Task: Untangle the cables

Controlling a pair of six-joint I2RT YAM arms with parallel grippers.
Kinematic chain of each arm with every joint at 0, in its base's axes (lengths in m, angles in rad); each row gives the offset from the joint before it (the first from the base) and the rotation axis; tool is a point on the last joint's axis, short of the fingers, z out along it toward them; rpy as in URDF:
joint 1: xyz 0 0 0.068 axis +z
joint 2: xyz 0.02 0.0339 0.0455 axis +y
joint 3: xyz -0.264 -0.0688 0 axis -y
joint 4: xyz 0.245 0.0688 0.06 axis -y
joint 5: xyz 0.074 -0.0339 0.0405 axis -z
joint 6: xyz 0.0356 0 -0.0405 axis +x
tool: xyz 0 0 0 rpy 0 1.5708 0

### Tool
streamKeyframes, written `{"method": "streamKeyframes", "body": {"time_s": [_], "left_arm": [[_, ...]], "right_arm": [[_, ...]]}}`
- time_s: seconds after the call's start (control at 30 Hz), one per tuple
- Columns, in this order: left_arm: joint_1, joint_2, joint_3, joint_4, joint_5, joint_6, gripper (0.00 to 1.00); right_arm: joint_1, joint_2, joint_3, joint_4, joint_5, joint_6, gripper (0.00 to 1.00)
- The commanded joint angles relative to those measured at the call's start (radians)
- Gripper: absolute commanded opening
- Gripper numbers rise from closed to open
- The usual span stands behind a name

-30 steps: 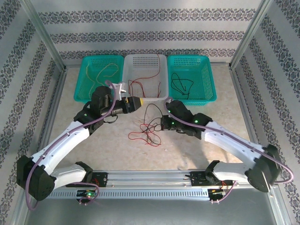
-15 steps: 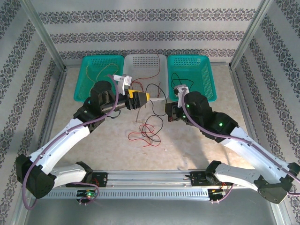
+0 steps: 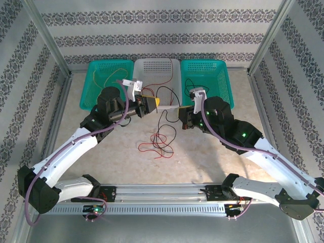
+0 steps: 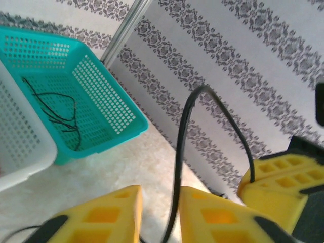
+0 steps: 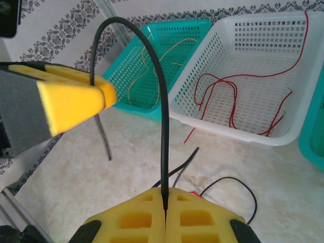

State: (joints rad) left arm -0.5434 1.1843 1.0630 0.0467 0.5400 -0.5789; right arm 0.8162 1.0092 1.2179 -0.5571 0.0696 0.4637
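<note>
My right gripper moves outward and over the teal basket holding black cables next and releases the black cable there, since that basket already gathers its color.
A black cable [image 3: 165, 89] arcs in the air between my two grippers. My right gripper [image 5: 166, 191] is shut on one end of it [image 5: 163, 126], in front of the right teal basket [image 3: 228, 91]. My left gripper [image 4: 161, 195] has its jaws a narrow gap apart. The same black cable [image 4: 183, 131] runs up through that gap, against the right finger [image 4: 212, 210]. Below, a tangle of red and black cables [image 3: 159, 143] lies on the table, and a black strand [image 3: 162, 119] hangs down toward it.
Three baskets stand in a row at the back. The left teal basket [image 3: 87, 86] holds yellow cables [image 3: 114, 76]. The white basket [image 3: 157, 62] holds red cables [image 5: 223, 96]. The right teal one holds black cables [image 4: 63, 114]. Metal frame posts [image 3: 45, 40] flank the table.
My right gripper has risen from the tangle toward the baskets, lifting the black cable into an arc. The left jaws opened wider, then narrowed around the cable.
</note>
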Motion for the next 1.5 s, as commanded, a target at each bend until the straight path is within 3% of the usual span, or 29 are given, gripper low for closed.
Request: {"method": "streamKeyframes", "body": {"time_s": [0.0, 0.07, 0.27, 0.5, 0.63, 0.8, 0.93, 1.1, 1.27, 1.37, 1.4, 1.43, 1.47], "left_arm": [[-0.011, 0.017, 0.038, 0.107, 0.033, -0.014, 0.1], [-0.01, 0.029, 0.064, 0.133, 0.056, -0.021, 0.0], [-0.01, 0.034, 0.078, 0.331, 0.182, -0.087, 0.0], [-0.011, 0.017, 0.045, 0.386, 0.174, -0.118, 0.0], [-0.011, -0.002, 0.026, 0.331, 0.136, -0.078, 0.0], [-0.01, 0.008, 0.04, 0.274, 0.218, -0.029, 0.0], [-0.013, -0.013, 0.114, -0.021, 0.24, 0.188, 0.0], [-0.013, -0.008, 0.148, -0.215, 0.309, 0.29, 0.0], [-0.013, -0.012, 0.109, -0.165, 0.389, 0.232, 0.0], [-0.013, -0.026, 0.1, -0.146, 0.369, 0.217, 0.0], [-0.014, -0.031, 0.102, -0.151, 0.33, 0.218, 0.05], [-0.014, -0.036, 0.103, -0.16, 0.287, 0.22, 0.26], [-0.013, -0.046, 0.099, -0.161, 0.24, 0.22, 0.38]], "right_arm": [[0.012, -0.018, 0.009, 0.017, 0.004, -0.008, 0.0], [0.012, -0.024, 0.003, 0.013, 0.015, -0.008, 0.0], [0.012, -0.053, -0.005, 0.011, 0.074, -0.005, 0.0], [0.002, -0.094, -0.026, 0.027, 0.123, -0.012, 0.0], [0.0, -0.103, -0.025, 0.028, 0.146, -0.024, 0.0], [-0.016, -0.104, -0.001, -0.007, 0.192, -0.034, 0.0], [-0.036, -0.101, 0.035, -0.075, 0.269, -0.054, 0.0], [-0.11, -0.109, 0.071, -0.11, 0.269, -0.062, 0.0], [-0.177, -0.086, 0.128, -0.121, 0.25, -0.085, 0.0], [-0.223, -0.047, 0.182, -0.144, 0.25, -0.105, 0.0], [-0.24, -0.033, 0.2, -0.15, 0.248, -0.11, 0.0], [-0.253, -0.021, 0.212, -0.152, 0.249, -0.114, 0.0], [-0.27, -0.008, 0.229, -0.153, 0.251, -0.119, 0.0]]}}
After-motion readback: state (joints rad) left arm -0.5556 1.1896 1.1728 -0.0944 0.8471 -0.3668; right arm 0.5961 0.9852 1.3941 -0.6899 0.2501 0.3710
